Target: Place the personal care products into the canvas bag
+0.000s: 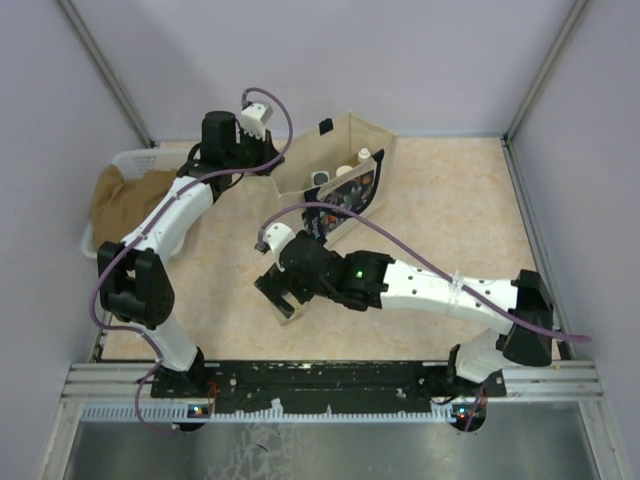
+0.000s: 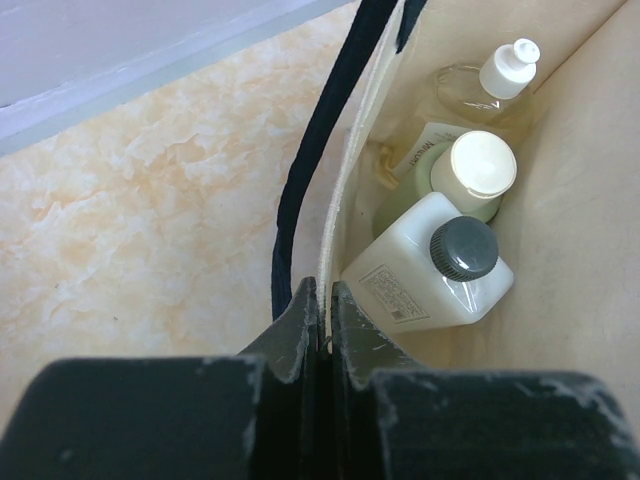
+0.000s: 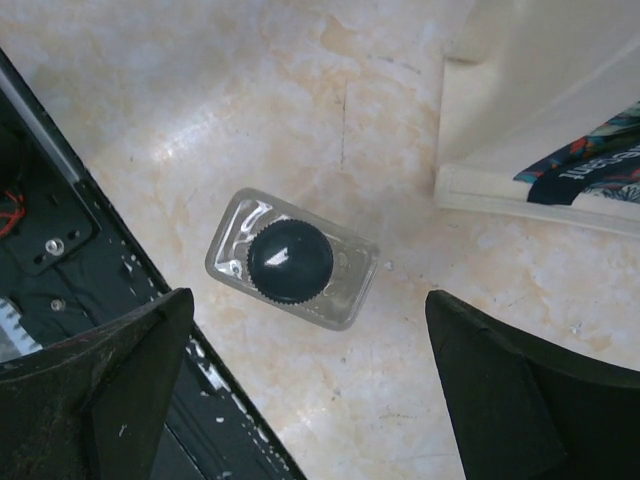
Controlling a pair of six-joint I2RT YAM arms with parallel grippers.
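The bottle's long side lies slantwise between the open fingers of my right gripper, so my right gripper will turn and lower them around the clear square bottle (image 1: 291, 303) (image 3: 292, 262).
The canvas bag (image 1: 372, 140) stands open at the back of the table. My left gripper (image 2: 324, 292) is shut on its cream rim, beside a navy handle (image 2: 305, 180); from above, this left gripper (image 1: 268, 166) is at the bag's left end. Inside the bag lie an amber bottle with a white cap (image 2: 497, 75), an olive-green bottle with a cream cap (image 2: 478, 168) and a white bottle with a dark cap (image 2: 440, 270). A clear square bottle with a black cap (image 3: 290, 260) stands upright on the table. My right gripper (image 3: 308, 297) hangs open above it, touching nothing; from above, this right gripper (image 1: 283, 297) hides most of the bottle.
A white plastic basket (image 1: 128, 158) with brown cloth (image 1: 122, 198) sits at the far left. The black base rail (image 3: 60, 225) runs close to the clear bottle on its near side. The bag's printed side (image 3: 590, 165) is just beyond the bottle. Walls enclose the table.
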